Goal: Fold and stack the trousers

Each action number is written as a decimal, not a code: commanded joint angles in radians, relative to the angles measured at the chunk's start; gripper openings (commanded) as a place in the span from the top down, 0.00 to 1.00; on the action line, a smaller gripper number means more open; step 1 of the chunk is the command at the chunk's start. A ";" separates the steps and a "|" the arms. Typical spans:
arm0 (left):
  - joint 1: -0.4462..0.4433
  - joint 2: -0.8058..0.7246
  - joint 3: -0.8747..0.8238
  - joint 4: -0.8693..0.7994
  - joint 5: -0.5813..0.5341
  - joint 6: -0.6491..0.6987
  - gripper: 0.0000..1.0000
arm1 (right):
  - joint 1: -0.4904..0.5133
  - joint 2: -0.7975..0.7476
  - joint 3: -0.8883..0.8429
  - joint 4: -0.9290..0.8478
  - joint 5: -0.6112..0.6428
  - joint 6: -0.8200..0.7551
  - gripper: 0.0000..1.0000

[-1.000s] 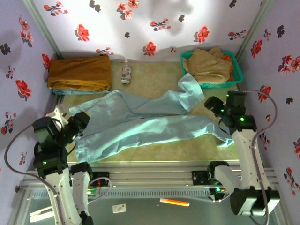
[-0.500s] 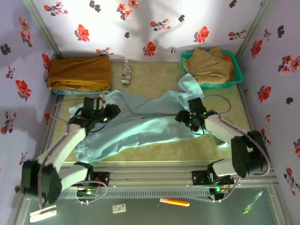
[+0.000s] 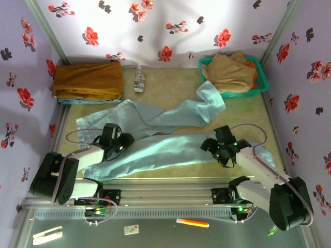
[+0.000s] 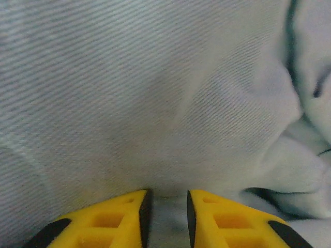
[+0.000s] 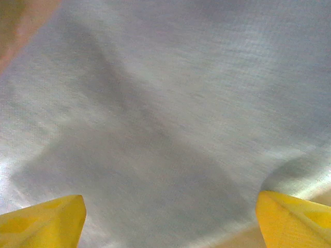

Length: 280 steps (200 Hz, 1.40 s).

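Observation:
My right gripper moves outward and down onto the far leg's hemmed corner (image 3: 223, 107) by the basket next, since that leg lies bent.
The pale aqua-blue trousers (image 3: 165, 152) lie spread across the table. One leg runs along the near side and the other bends toward the far right. My left gripper (image 3: 124, 140) sits low over the cloth at the left end of the near leg. In the left wrist view its yellow fingers (image 4: 121, 219) are slightly apart just above the trousers (image 4: 155, 93). My right gripper (image 3: 216, 149) hovers over the right part of the near leg. In the right wrist view that gripper (image 5: 170, 217) stands wide open above flat cloth (image 5: 181, 103).
A folded mustard-brown garment (image 3: 87, 80) lies on a pale folded piece at the far left. A teal basket (image 3: 262, 77) at the far right holds a tan garment (image 3: 227, 70). A small can (image 3: 138, 81) lies by the back wall. A metal rail (image 3: 165, 187) borders the near edge.
Both grippers have come down and toward the near edge. The left one now hovers just over the cloth lower on the left, and the near trouser leg has shifted toward the rail.

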 commanded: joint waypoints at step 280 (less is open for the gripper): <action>0.506 -0.257 0.181 -0.418 0.223 0.083 0.71 | -0.359 0.712 0.526 0.254 -0.011 -0.222 1.00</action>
